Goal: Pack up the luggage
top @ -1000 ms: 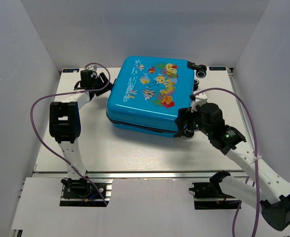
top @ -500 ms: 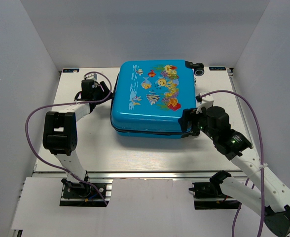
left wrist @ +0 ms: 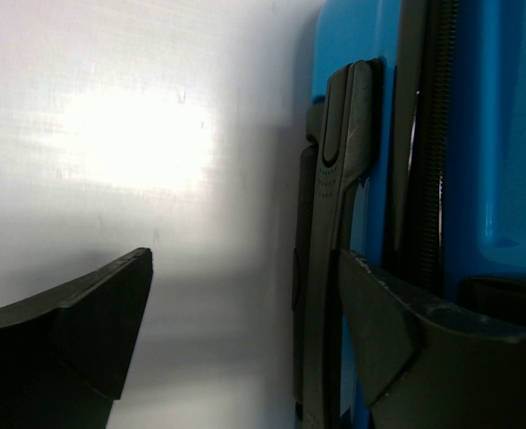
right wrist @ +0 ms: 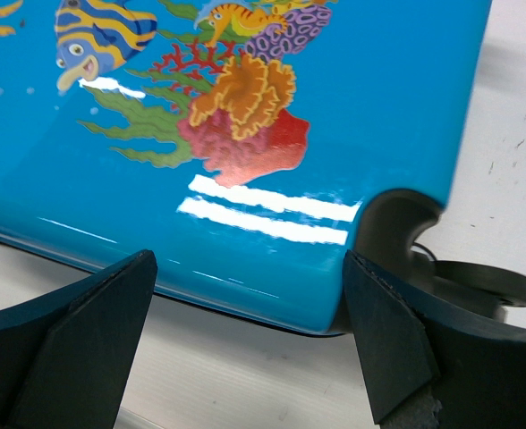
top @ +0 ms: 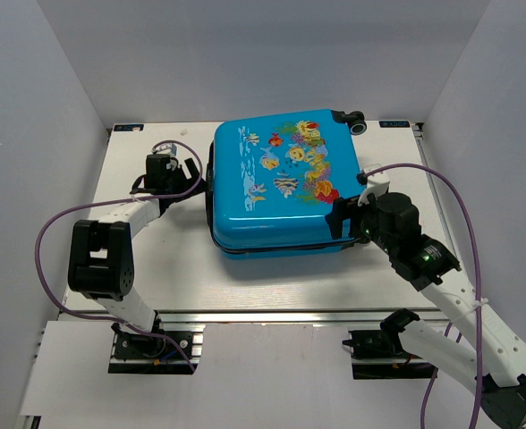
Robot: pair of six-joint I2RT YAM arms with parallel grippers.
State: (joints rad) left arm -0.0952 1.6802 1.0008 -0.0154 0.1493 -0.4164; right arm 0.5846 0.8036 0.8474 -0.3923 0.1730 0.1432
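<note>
My left gripper shifts to the right in the top view and closes on the suitcase's dark grey side handle [left wrist: 323, 246] next, as it lies nearer the finger by the suitcase's shell [left wrist: 522, 125].
The luggage [top: 281, 183], a bright-blue hard-shell suitcase with fish-and-coral print, lies closed and flat on the white table [top: 156, 268], its wheels at the far right. My left gripper [top: 190, 176] is open beside its left edge, next to the black handle [left wrist: 335, 232]; one finger is close against the shell [left wrist: 522, 125]. My right gripper [top: 339, 223] is open at the near right corner, its jaws straddling the blue corner [right wrist: 272, 223] by a wheel housing [right wrist: 406, 232].
White walls enclose the table on the left, back and right. A metal rail [top: 263, 315] runs along the near edge. Purple cables [top: 57, 223] loop from both arms. A black wheel [top: 360, 121] sticks out at the suitcase's far right corner.
The suitcase has turned counterclockwise and slid toward the near edge. My left gripper moved nearer along its left side; my right gripper stayed at the near right corner and shifted slightly right.
</note>
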